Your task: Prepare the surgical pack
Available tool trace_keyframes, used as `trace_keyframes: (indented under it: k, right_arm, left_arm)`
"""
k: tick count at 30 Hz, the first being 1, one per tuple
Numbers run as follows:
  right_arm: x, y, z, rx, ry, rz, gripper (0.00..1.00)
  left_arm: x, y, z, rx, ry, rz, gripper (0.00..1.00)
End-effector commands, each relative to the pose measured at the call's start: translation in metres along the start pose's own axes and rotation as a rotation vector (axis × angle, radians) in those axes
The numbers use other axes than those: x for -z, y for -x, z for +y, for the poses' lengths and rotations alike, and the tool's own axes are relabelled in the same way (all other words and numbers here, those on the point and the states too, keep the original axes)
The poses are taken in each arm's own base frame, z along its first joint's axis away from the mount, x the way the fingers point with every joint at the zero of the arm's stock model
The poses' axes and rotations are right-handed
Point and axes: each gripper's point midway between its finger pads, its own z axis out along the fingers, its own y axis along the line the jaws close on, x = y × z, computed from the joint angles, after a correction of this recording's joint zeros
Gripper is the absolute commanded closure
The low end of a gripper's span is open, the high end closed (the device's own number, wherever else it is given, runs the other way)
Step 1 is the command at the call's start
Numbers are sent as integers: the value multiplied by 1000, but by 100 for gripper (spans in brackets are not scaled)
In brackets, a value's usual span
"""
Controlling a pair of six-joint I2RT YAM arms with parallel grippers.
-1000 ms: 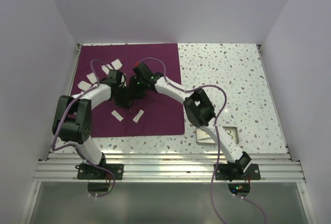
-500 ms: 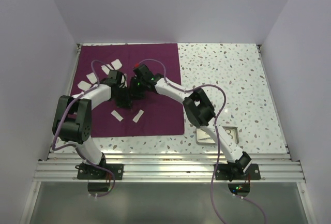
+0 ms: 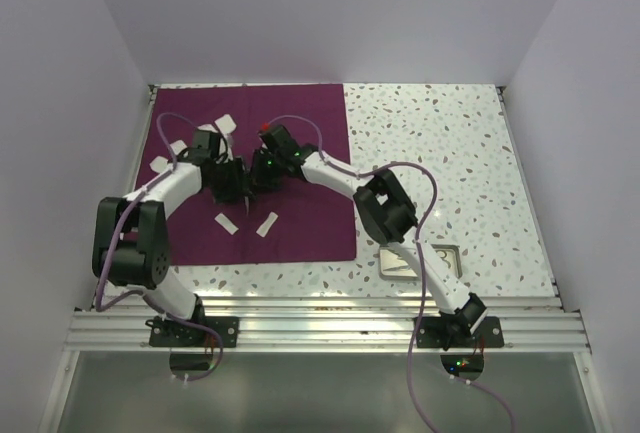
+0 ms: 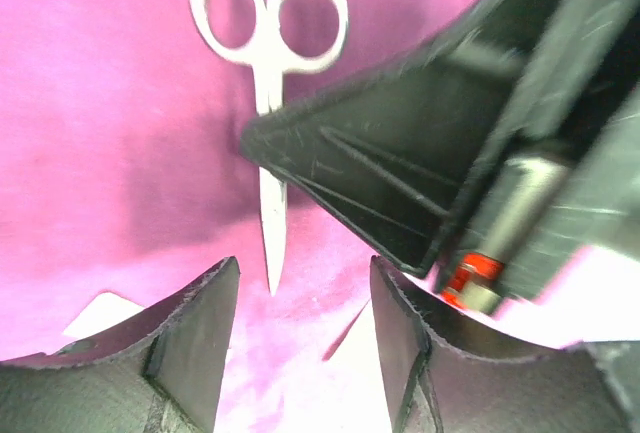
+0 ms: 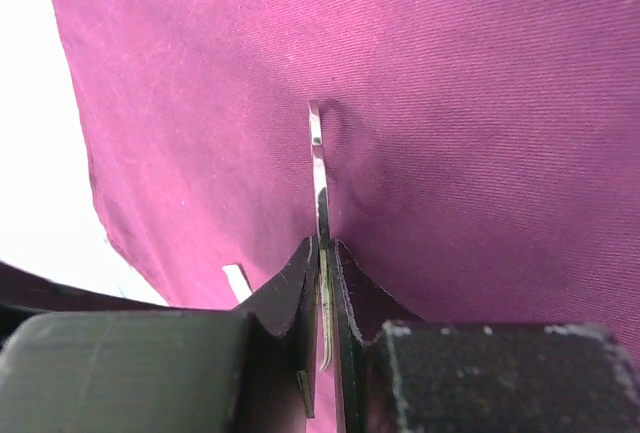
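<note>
My right gripper lifts next, shut on the scissors (image 4: 268,103), and swings back to release them in the steel tray, to its right in the top view.
The plum-purple cloth (image 3: 300,223) lies flat on the table's left rear part. Both grippers meet over its middle. Silver scissors (image 4: 268,103) are held up above the cloth (image 4: 100,133), ring handles away from my left gripper. My right gripper (image 5: 322,248) is shut on these scissors (image 5: 319,173), seen edge-on between its fingers. My left gripper (image 4: 305,328) stands open just short of the blade tip, holding nothing. Small white gauze pads (image 3: 226,224) (image 3: 267,224) lie on the cloth near the front. The shallow steel tray (image 3: 446,255) sits off the cloth, partly behind the right arm.
More gauze pads (image 3: 226,125) (image 3: 178,148) lie on the cloth's rear left, near the left arm's cable. White walls close in the speckled table (image 3: 450,153) on three sides. A metal rail (image 3: 320,318) runs along the near edge.
My left gripper has opened, let go of the scissors and drawn back to the left. My right gripper has closed on the scissors.
</note>
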Motion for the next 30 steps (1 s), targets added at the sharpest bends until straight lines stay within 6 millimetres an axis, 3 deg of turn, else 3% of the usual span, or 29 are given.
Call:
trace_keyframes:
  k: [1, 6, 9, 10, 11, 12, 13, 14, 15, 16, 17, 18, 19, 20, 21, 22, 23, 24, 25, 26, 27, 28, 30]
  right_arm:
    - [6, -17, 0, -4, -24, 52, 100]
    - [40, 11, 15, -55, 3, 0, 100]
    - [85, 37, 32, -114, 31, -70, 100]
    - [93, 35, 25, -155, 13, -68, 100]
    - [126, 52, 38, -169, 39, -117, 100]
    - [139, 53, 35, -198, 30, -125, 100]
    - [144, 43, 13, -274, -15, -108, 100]
    - [185, 58, 21, -306, 16, -170, 100]
    - [198, 60, 14, -347, 25, -189, 100]
    - [205, 41, -14, -447, -19, -170, 100]
    - [243, 50, -13, -477, 9, -225, 100]
    - [260, 43, -20, -509, 1, -239, 100]
    - [265, 19, -51, -579, -65, -223, 100]
    - [282, 16, -69, -650, -90, -257, 100]
    - [318, 11, -61, -661, -60, -331, 100]
    - [318, -19, -94, -739, -119, -316, 100]
    - [336, -23, -108, -832, -110, -370, 100]
    - [364, -28, -105, -841, -67, -446, 100]
    - [365, -54, -133, -918, -112, -455, 100]
    - [380, -59, -154, -981, -139, -509, 100]
    - [397, -79, -160, -1021, -154, -535, 100]
    - [403, -95, -185, -1110, -190, -562, 100]
    - [410, -124, -202, -1207, -239, -567, 100]
  left_arm:
    - [37, 45, -11, -7, -48, -152, 41]
    - [69, 70, 0, 42, 24, -258, 39]
    - [82, 79, 7, 79, 69, -301, 39]
    - [84, 81, 12, 91, 92, -314, 39]
    - [86, 83, 13, 104, 101, -321, 38]
    - [88, 85, 14, 116, 115, -324, 37]
    - [86, 85, 22, 132, 156, -324, 37]
    - [86, 86, 23, 151, 166, -319, 35]
    - [87, 87, 27, 162, 193, -318, 35]
    - [83, 87, 32, 174, 223, -307, 35]
    - [81, 85, 36, 189, 241, -294, 34]
    - [80, 86, 37, 196, 251, -294, 34]
    - [77, 86, 43, 204, 280, -290, 33]
    - [76, 85, 46, 227, 298, -289, 33]
    - [75, 83, 50, 242, 325, -280, 33]
    - [72, 82, 60, 261, 376, -277, 33]
    - [72, 82, 64, 284, 401, -279, 33]
    - [73, 81, 67, 295, 427, -272, 33]
    - [69, 80, 73, 303, 462, -263, 33]
    - [68, 79, 75, 301, 475, -253, 33]
    - [68, 82, 75, 300, 478, -254, 33]
    - [65, 81, 78, 301, 493, -245, 33]
    - [63, 81, 79, 301, 497, -238, 33]
